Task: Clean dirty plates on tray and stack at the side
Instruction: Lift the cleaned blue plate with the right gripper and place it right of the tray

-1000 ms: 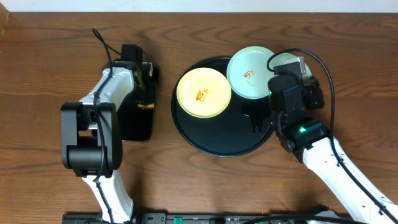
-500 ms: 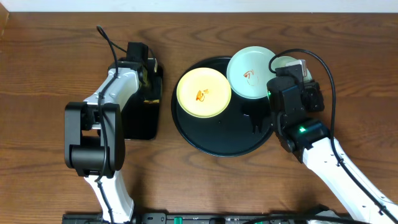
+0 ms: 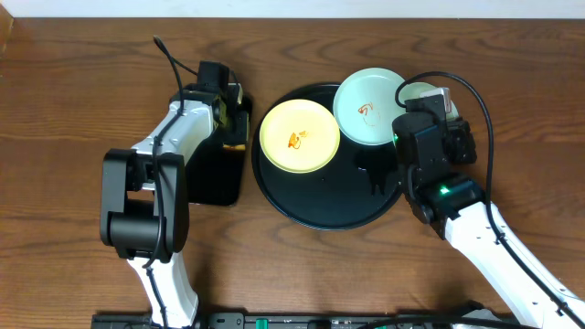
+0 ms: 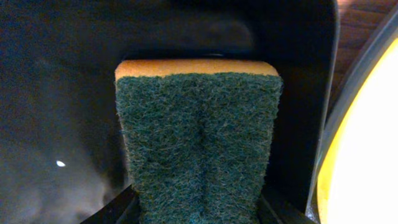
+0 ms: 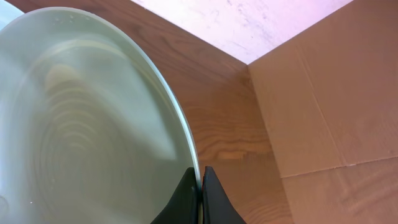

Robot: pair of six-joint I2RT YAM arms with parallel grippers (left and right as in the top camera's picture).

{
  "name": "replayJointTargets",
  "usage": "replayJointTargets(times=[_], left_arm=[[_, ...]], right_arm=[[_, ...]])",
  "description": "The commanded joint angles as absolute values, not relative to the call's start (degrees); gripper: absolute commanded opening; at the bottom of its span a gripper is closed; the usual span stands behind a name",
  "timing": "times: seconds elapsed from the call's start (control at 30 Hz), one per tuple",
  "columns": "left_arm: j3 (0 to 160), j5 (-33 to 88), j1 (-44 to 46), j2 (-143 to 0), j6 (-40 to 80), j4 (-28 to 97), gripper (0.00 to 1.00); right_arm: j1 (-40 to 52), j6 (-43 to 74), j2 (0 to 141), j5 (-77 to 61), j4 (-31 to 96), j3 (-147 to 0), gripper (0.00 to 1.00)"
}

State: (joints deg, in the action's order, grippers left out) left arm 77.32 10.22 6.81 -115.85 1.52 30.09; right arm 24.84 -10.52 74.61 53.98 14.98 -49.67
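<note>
The robot's right gripper will move away from the round tray (image 3: 315,206) and down to release the plate, because bare tabletop lies below, to its right in the overhead view.
The large round black tray (image 3: 315,206) holds a pale yellow plate (image 3: 300,135) with an orange smear and a mint plate (image 3: 368,106) with a smear. A second mint plate (image 3: 417,90) lies at the tray's right rim, mostly hidden under my right gripper (image 3: 437,99). In the right wrist view my right gripper (image 5: 200,186) is shut on this plate's (image 5: 87,124) rim. My left gripper (image 3: 230,108) is shut on a green-and-orange sponge (image 4: 199,149), over the small rectangular tray, just left of the round tray.
The small rectangular black tray (image 3: 206,178) lies left of the round tray; its wall (image 4: 298,62) shows behind the sponge. The round tray's rim (image 4: 351,87) and yellow plate (image 4: 367,162) are at the right. A cardboard box (image 5: 336,93) stands past the table's right side.
My left gripper has moved right with the sponge, toward the round tray. The right gripper and its plate have not moved.
</note>
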Motion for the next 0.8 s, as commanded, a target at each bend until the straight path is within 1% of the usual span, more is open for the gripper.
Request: replayJointTargets(times=[0.0,0.47,0.6,0.77], left_arm=[[76.71,11.51,7.09,-116.11,2.02,29.89,0.47],[76.71,10.39,7.05,-116.11,2.0,31.83,0.47],[76.71,10.41,7.05,-116.11,2.0,32.67,0.47],[76.71,10.39,7.05,-116.11,2.0,33.21,0.47]], right_arm=[[25.58,-9.02,73.82,55.05,14.81,-50.85,0.01],[25.28,-7.44,73.82,55.05,15.07,-50.85,0.01],[23.11,-1.45,73.82,54.92,17.74,-50.85,0.01],[16.91,7.16,73.82,49.21,22.96,-50.85,0.01]])
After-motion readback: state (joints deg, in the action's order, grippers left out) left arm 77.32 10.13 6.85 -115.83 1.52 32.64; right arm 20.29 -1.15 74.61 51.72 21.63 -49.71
